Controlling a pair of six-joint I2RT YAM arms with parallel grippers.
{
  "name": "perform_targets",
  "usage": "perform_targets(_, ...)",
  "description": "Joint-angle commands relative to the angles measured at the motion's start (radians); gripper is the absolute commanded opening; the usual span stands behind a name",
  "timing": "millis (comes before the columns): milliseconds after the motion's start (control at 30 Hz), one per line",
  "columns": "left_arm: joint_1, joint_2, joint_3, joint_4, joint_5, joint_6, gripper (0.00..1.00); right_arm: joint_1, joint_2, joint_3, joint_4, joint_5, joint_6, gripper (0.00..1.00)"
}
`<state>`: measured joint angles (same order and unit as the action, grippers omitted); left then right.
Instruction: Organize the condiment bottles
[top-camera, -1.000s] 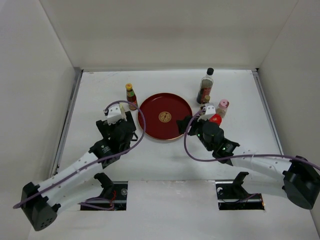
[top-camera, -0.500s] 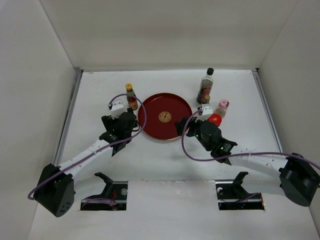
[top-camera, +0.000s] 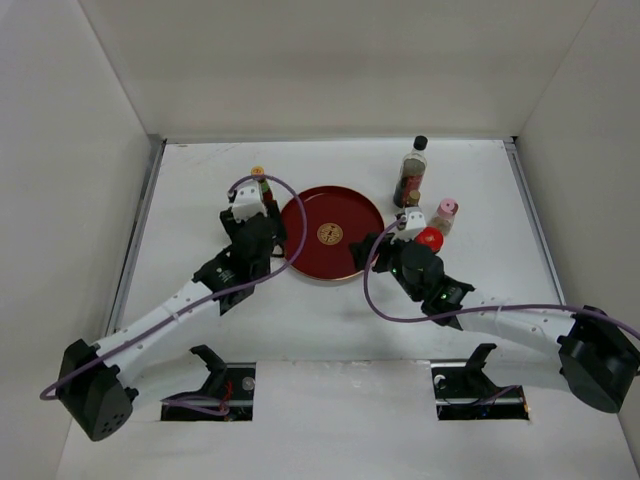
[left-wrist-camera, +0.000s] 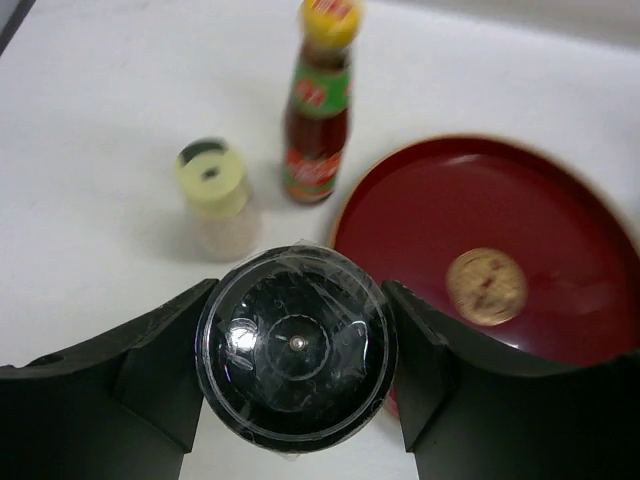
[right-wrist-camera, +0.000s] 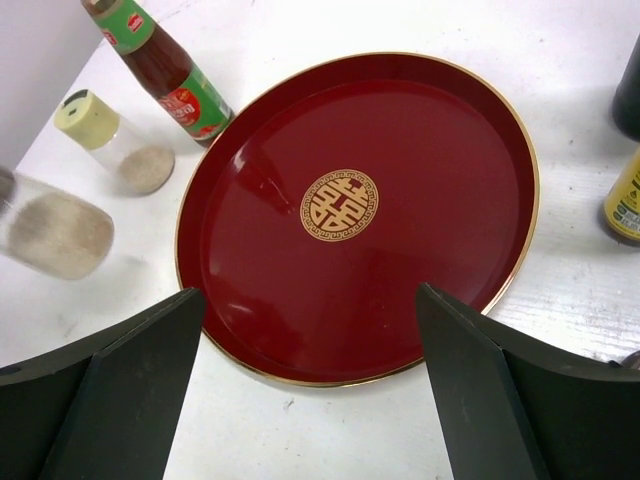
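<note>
As the red tray stands empty, I will move my left gripper outward and to the right in the top view, lower onto the red tray's far part (top-camera: 321, 211) (left-wrist-camera: 455, 205) and release.
My left gripper (left-wrist-camera: 297, 300) is shut on the grey-capped jar (left-wrist-camera: 290, 365), seen from above with a dark top under clear wrap; it shows blurred in the right wrist view (right-wrist-camera: 55, 235). In the top view this gripper (top-camera: 255, 222) is left of the red tray (top-camera: 300, 215), near the yellow-capped red sauce bottle (left-wrist-camera: 320, 110). A cream jar (left-wrist-camera: 210, 185) stands beside that bottle. My right gripper (right-wrist-camera: 310, 298) is open and empty over the tray's near rim (right-wrist-camera: 330, 378). The tall dark bottle (top-camera: 411, 172), pink-capped jar (top-camera: 445, 213), red-lidded jar (top-camera: 431, 238) and yellow-labelled bottle (right-wrist-camera: 625, 200) stand right of the tray.
The tray holds nothing and has a gold emblem (top-camera: 329, 234) at its centre. White walls close off the table at the back and both sides. My right arm (top-camera: 500, 320) lies across the front right of the table.
My left gripper has moved away from me with the jar, up beside the sauce bottle and the tray's left rim. My right gripper has barely moved.
</note>
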<state>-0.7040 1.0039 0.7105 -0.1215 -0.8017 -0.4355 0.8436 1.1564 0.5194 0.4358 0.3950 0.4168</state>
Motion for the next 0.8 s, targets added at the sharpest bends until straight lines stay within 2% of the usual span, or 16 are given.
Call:
perform_targets(0,-0.015,0.091,0.148,0.178,0.021,0.043,0.39,-0.014,-0.027,-0.015,0.073,0.01,0.02,0.91)
perform_targets(200,0.039,0.421,0.345,0.362,0.188,0.057,0.4,-0.054,-0.056,-0.035,0.069,0.018,0.03,0.89)
perform_targets(400,0.084,0.686,0.547,0.413,0.294,0.064,0.4,-0.085,-0.081,-0.047,0.057,0.028,0.043,0.89)
perform_targets(633,0.082,0.843,0.632,0.448,0.302,0.092,0.45,-0.087,-0.09,-0.05,0.057,0.03,0.043,0.9)
perform_targets(767,0.076,0.883,0.616,0.467,0.3,0.09,0.58,-0.094,-0.101,-0.055,0.057,0.03,0.043,0.91)
